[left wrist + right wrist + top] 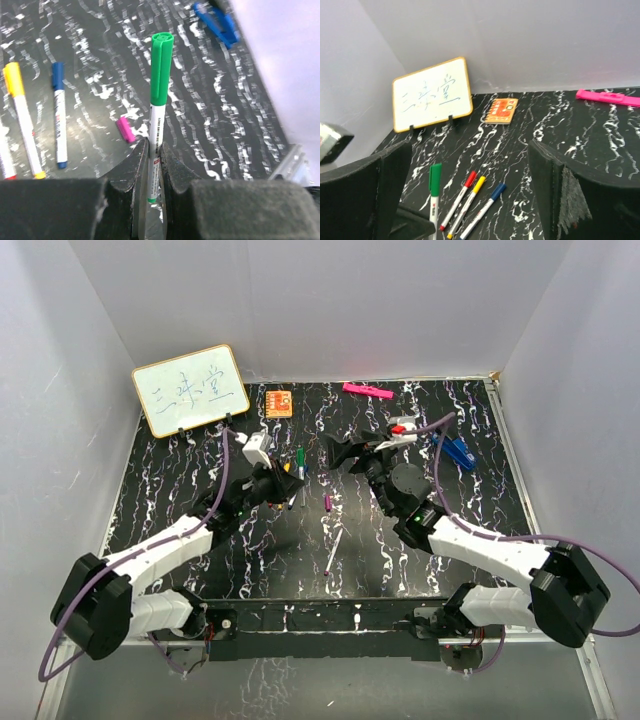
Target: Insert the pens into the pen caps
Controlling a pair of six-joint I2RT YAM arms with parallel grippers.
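My left gripper moves down next, tilts the green-capped pen flat and releases it, since bare tabletop between the blue-capped pen and the purple cap (327, 503) lies below.
My left gripper (288, 478) is shut on a green-capped pen (156, 125), which it holds roughly level above the table, green cap (161, 67) toward the back; the pen also shows in the top view (300, 460). Yellow-capped (23, 121) and blue-capped (59, 115) pens lie side by side to its left, and a red-capped one (460, 199) lies beside them. A loose purple cap (327, 503) lies on the table, also seen in the left wrist view (125, 129). An uncapped purple pen (334, 550) lies nearer the arms. My right gripper (342, 453) is open and empty, facing the green pen.
A small whiteboard (190, 390) stands at the back left, with an orange notebook (279, 402) next to it. A flat pink bar (367, 391) lies at the back wall. Blue clip-like pieces (458, 452) lie at the right.
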